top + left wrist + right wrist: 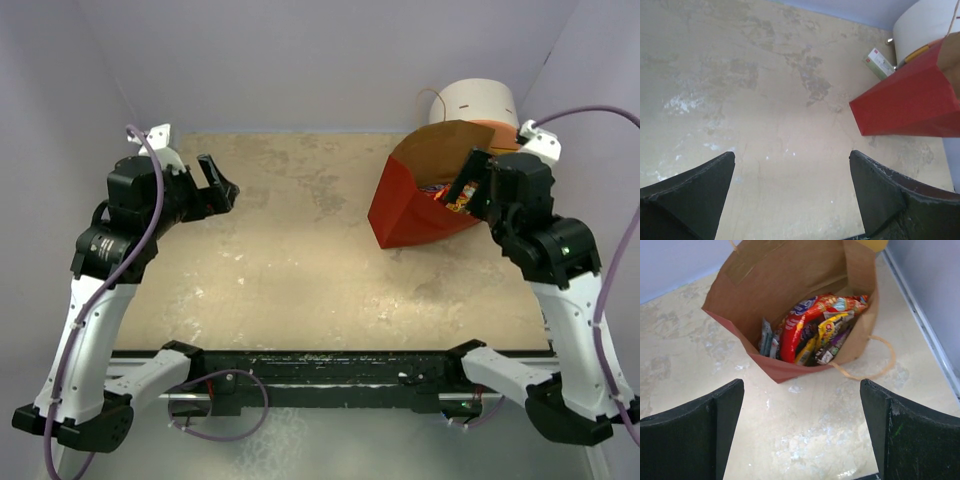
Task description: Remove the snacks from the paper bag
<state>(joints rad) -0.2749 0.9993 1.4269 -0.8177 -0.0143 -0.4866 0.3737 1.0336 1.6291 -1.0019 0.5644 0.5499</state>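
Note:
My right gripper will move outward and to the left in the top view and close on the far string handle (pixel 432 90), because it stands clear of the bag's rim.
The paper bag (pixel 410 200), red outside and brown inside, stands upright at the back right with its mouth facing up; it also shows in the right wrist view (pixel 780 280) and the left wrist view (pixel 910 105). Inside it are the snacks: a shiny red crisp packet (pixel 797 327) and several small candy bars (pixel 832 335) in yellow, dark and silver wrappers. My right gripper (pixel 802 405) is open and empty, hovering just before the bag's mouth (pixel 470 190). My left gripper (pixel 215 180) is open and empty at the far left, well away from the bag.
A white round-topped chest (pixel 478 100) stands behind the bag against the back wall, also visible in the left wrist view (pixel 925 25). A small white-green box (pixel 879 62) lies beside it. The bag's string handles stick out from its rim. The right wall is close.

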